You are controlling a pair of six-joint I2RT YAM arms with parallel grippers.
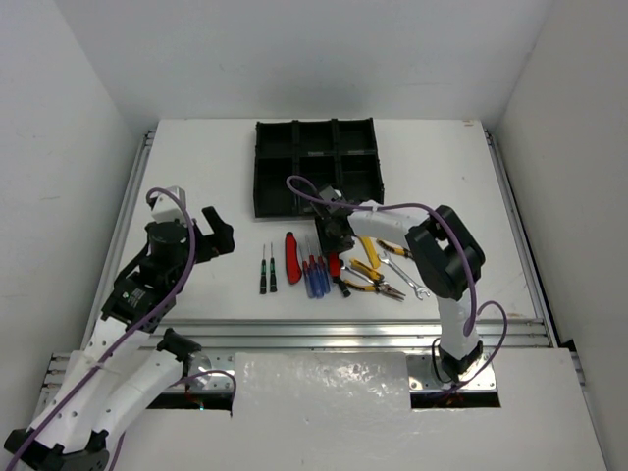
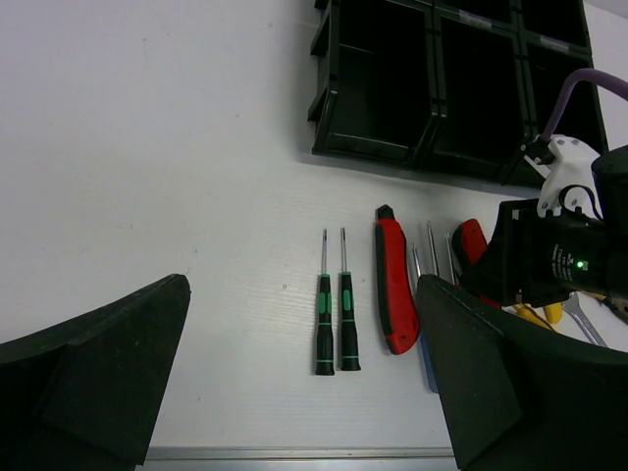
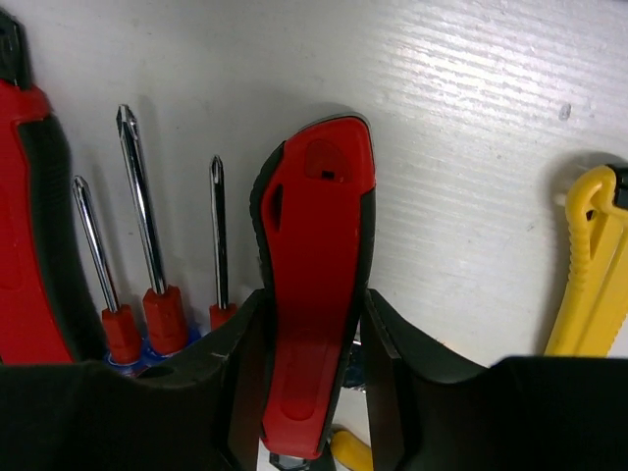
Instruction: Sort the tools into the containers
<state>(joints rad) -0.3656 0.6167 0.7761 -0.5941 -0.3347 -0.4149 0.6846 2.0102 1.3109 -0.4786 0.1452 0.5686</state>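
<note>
My right gripper lifts the cutter outward over the tray's near-row section at the right (image 1: 362,179) in the top view next, since the tray stands empty.
A red-handled cutter (image 3: 319,245) lies on the white table with my right gripper (image 3: 314,306) shut on its handle, one finger against each side. Beside it lie red and blue screwdrivers (image 3: 147,226), a second red-handled cutter (image 1: 291,257) and yellow-handled pliers (image 1: 368,278). In the top view the right gripper (image 1: 334,245) sits low over the tool pile. Two tiny black-green screwdrivers (image 2: 334,314) lie side by side on the table ahead of my left gripper (image 2: 302,294). It is open and holds nothing, hovering at the left (image 1: 211,235). The black six-compartment tray (image 1: 257,177) stands behind the tools.
A silver wrench (image 1: 407,275) lies at the right of the pile. A metal rail (image 1: 343,329) runs along the table's near edge, and white walls close in the sides and back. The tray's near wall (image 2: 429,147) is close to the right arm.
</note>
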